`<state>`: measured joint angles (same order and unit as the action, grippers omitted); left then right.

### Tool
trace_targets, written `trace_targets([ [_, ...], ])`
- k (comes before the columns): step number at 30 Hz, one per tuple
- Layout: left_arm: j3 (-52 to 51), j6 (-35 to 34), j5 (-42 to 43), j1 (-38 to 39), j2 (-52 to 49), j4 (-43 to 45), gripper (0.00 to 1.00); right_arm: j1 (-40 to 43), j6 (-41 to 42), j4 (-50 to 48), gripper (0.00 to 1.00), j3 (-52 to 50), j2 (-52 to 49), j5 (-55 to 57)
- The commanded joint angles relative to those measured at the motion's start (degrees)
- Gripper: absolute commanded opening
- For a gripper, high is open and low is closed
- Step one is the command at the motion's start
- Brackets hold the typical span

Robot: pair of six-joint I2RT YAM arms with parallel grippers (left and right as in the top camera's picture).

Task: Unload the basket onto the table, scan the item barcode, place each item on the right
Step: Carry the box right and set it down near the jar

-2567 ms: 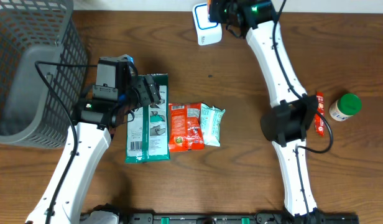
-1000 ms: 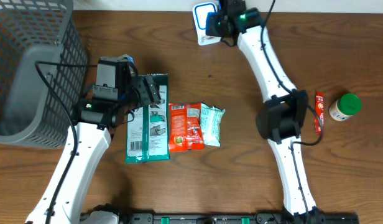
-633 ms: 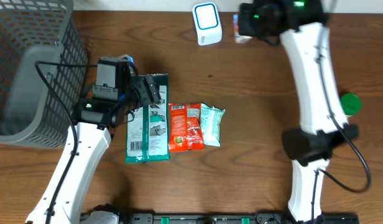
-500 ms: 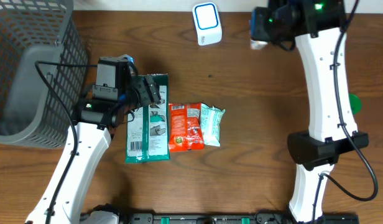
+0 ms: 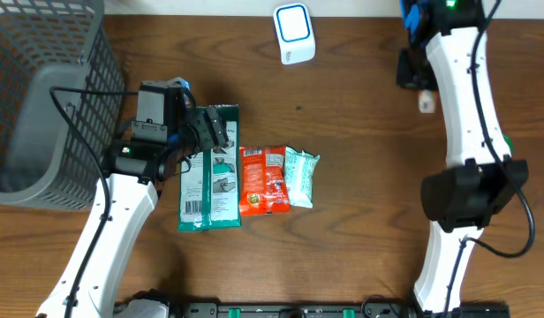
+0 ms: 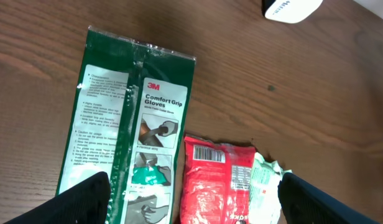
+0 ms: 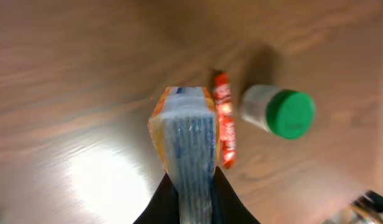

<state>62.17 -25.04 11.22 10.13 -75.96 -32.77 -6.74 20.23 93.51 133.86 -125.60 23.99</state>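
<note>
The blue and orange packet (image 7: 188,134) hangs above the wood beside the red stick packet. My right gripper needs to lower it and pull it back onto the wood there.
My right gripper (image 7: 193,188) is shut on a thin blue and orange packet (image 7: 188,134), held edge-on above the table's right side. In the overhead view the right gripper (image 5: 417,79) hangs at the back right, with the packet's pale end (image 5: 426,103) poking out below it. The white barcode scanner (image 5: 294,34) with its blue face stands at the back middle, to the left of that gripper. My left gripper (image 6: 198,208) is open, hovering over a green gloves pack (image 6: 132,121) and a red packet (image 6: 216,180), holding nothing.
A pale green packet (image 6: 264,186) lies right of the red one. A red stick packet (image 7: 224,124) and a green-capped bottle (image 7: 280,112) lie under the right gripper. A grey plastic basket (image 5: 42,97) fills the left end of the table.
The right arm has swung away from the scanner to the right, carrying the blue and orange packet. The left arm and the packs under it have not moved.
</note>
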Motion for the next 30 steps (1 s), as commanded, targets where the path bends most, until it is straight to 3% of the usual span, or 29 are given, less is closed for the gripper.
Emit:
trace_targets([
  [1, 0.4, 1.0, -0.1, -0.2, -0.1, 0.0, 0.86, 2.2, 3.6, -3.8, 0.01, -10.3, -0.7, 10.6],
  [9, 0.4, 1.0, -0.1, -0.2, -0.1, 0.0, 0.86, 4.9, 3.5, -13.7, 0.01, -28.6, -0.7, 13.0],
  [21, 0.4, 1.0, -0.1, -0.2, -0.1, 0.0, 0.86, 4.7, 2.8, -21.1, 0.02, -41.9, -0.7, 17.1],
  [27, 0.4, 1.0, -0.1, -0.2, -0.1, 0.0, 0.86, 4.6, 2.9, -24.8, 0.32, -44.9, -0.7, 14.3],
  [30, 0.4, 1.0, -0.1, -0.2, -0.1, 0.0, 0.86, 4.6, 2.8, -24.8, 0.38, -44.9, -0.7, 13.0],
])
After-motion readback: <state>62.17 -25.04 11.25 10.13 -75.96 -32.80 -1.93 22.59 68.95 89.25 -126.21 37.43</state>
